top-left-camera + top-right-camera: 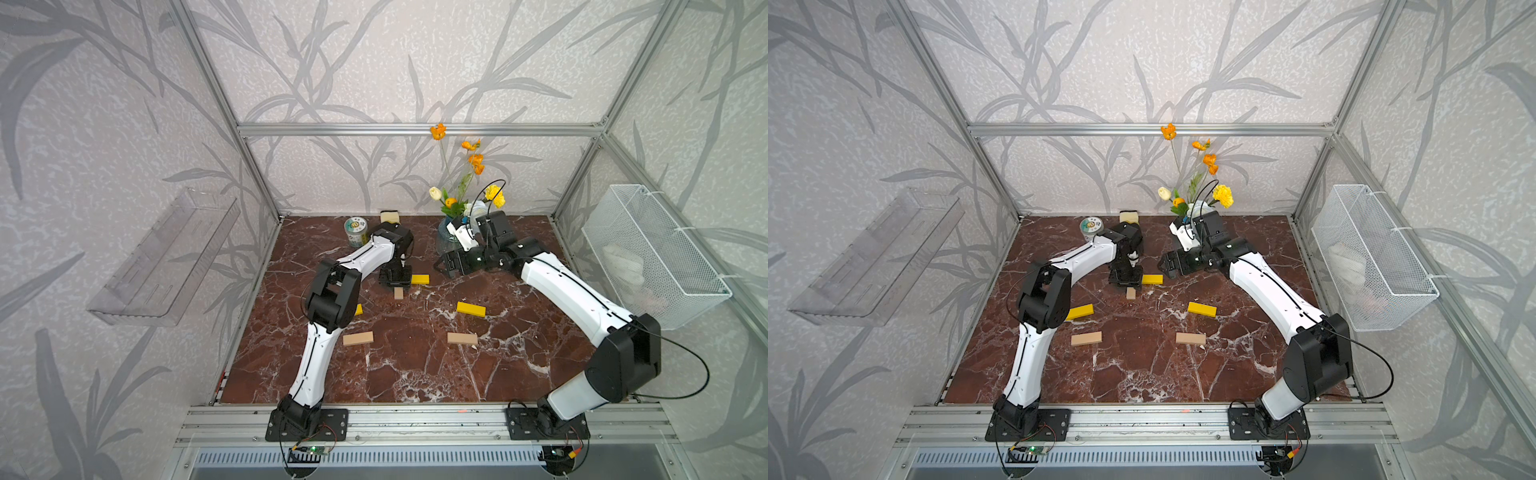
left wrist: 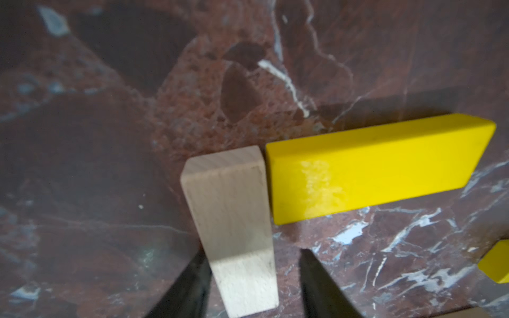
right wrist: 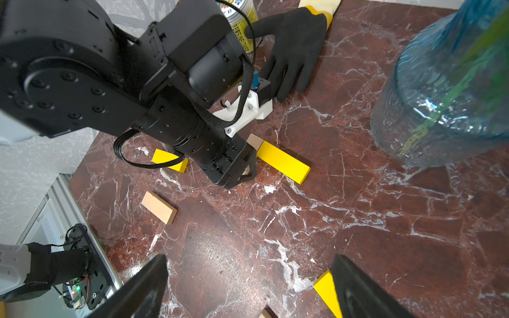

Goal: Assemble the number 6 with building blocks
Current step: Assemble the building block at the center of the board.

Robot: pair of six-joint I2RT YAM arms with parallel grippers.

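Observation:
The free yellow block is below my right gripper and back from it, so my right gripper should move back and down around the block's middle (image 1: pixel 472 309) (image 3: pixel 334 305).
A tan block (image 2: pixel 234 220) lies flat on the marble, its far end butting a yellow block (image 2: pixel 380 168) at a right angle. My left gripper (image 2: pixel 252 252) straddles the tan block's near end, open, with a gap at one finger (image 2: pixel 316 280). In both top views it points down there (image 1: pixel 395 282). The other building blocks lie apart: yellow (image 1: pixel 471 309), yellow half behind my left arm (image 1: pixel 1079 311), tan (image 1: pixel 358 338), tan (image 1: pixel 462 338). My right gripper (image 3: pixel 249 257) hovers open and empty at the back (image 1: pixel 442 266). These two bars alone do not form the number 6.
A tin can (image 1: pixel 355 230) and a black glove (image 3: pixel 294 46) sit at the back behind my left arm. A blue glass vase (image 3: pixel 440 96) with flowers stands close to my right wrist. A wire basket (image 1: pixel 648 257) hangs on the right wall, a clear shelf (image 1: pixel 166 257) on the left.

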